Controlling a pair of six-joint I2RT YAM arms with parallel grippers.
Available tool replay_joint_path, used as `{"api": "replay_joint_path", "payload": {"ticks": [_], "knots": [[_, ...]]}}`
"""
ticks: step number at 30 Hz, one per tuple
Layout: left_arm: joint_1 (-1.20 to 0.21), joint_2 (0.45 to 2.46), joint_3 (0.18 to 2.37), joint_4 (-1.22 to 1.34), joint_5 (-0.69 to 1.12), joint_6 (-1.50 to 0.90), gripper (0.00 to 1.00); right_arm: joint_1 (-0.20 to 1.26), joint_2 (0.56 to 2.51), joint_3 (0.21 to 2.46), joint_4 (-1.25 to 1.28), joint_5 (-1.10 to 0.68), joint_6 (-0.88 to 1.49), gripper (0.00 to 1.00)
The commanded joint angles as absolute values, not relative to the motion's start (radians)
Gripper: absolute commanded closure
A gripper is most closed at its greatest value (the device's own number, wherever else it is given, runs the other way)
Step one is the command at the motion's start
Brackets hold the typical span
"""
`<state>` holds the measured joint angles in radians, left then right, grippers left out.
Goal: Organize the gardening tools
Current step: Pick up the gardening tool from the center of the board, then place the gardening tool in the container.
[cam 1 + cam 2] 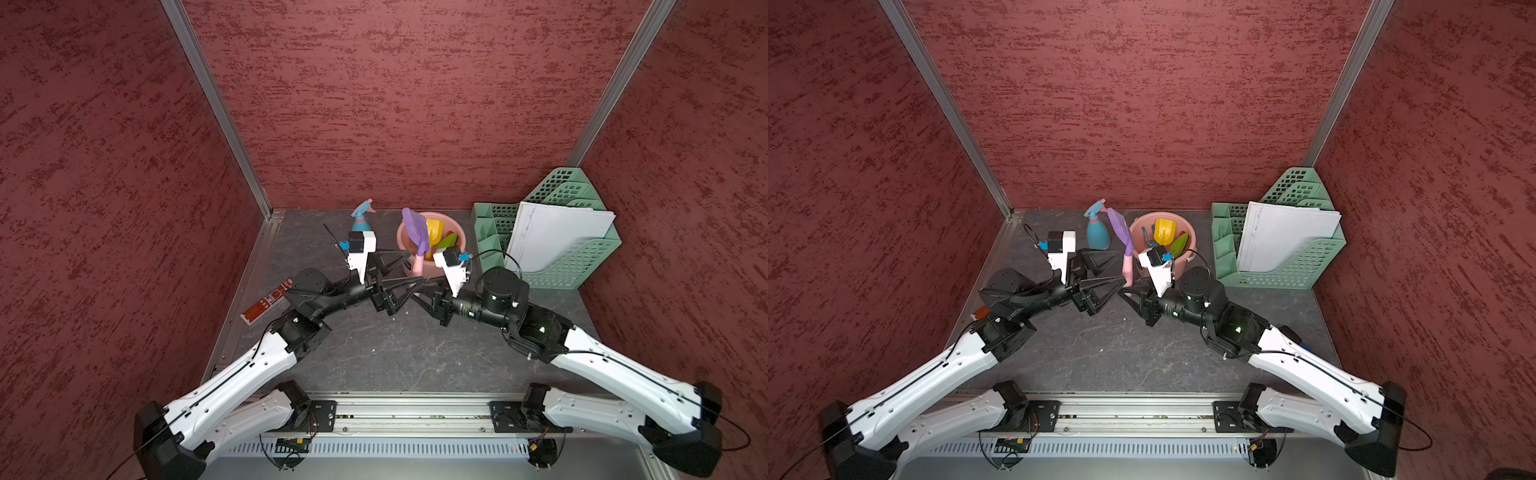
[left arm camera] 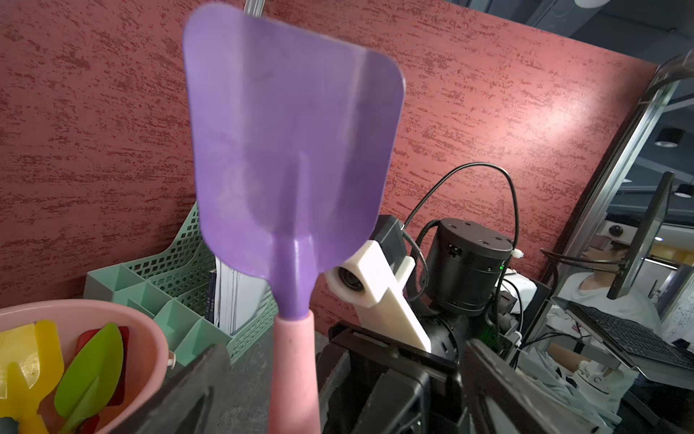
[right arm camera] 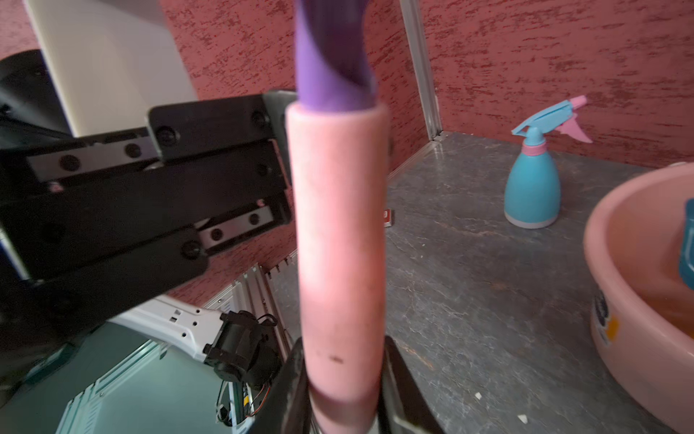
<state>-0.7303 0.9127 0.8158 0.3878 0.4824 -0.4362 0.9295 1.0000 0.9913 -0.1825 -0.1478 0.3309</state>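
I need to move my right gripper outward over the bucket's near rim, lower the pink handle into the pink bucket and then let it go, because the bucket stands outward of it.
The purple scoop stands upright in front of the pink bucket. My right gripper is shut on the low end of its pink handle. My left gripper is open, its fingers spread on either side of the handle without touching it. In the bucket are a yellow shovel, a green trowel and a blue claw. The blue spray bottle stands on the table left of the bucket.
A mint-green mesh rack holding white sheets fills the back right corner. A flat red printed strip lies by the left wall. Red walls close in the back and both sides.
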Motion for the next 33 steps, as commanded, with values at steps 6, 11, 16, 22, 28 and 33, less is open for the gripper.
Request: {"api": "replay_joint_path", "payload": {"ticks": [6, 11, 16, 22, 28, 33], "knots": [[-0.729, 0.795, 0.75, 0.179, 0.351, -0.356, 0.0, 0.805, 0.962, 0.98, -0.222, 0.001, 0.271, 1.0], [-0.729, 0.739, 0.7, 0.081, 0.26, -0.331, 0.0, 0.726, 1.009, 0.968, -0.159, 0.053, 0.231, 1.0], [-0.729, 0.713, 0.663, 0.034, 0.194, -0.343, 0.0, 0.657, 1.097, 0.973, -0.067, 0.074, 0.2, 1.0], [-0.73, 0.68, 0.619, 0.018, 0.157, -0.356, 0.0, 0.601, 1.248, 0.989, 0.054, 0.071, 0.178, 1.0], [-0.728, 0.652, 0.608, -0.022, 0.138, -0.353, 0.0, 0.554, 1.428, 1.024, 0.162, 0.042, 0.19, 1.0], [-0.727, 0.643, 0.608, -0.058, 0.125, -0.339, 0.0, 0.535, 1.553, 1.069, 0.211, 0.037, 0.192, 1.0]]}}
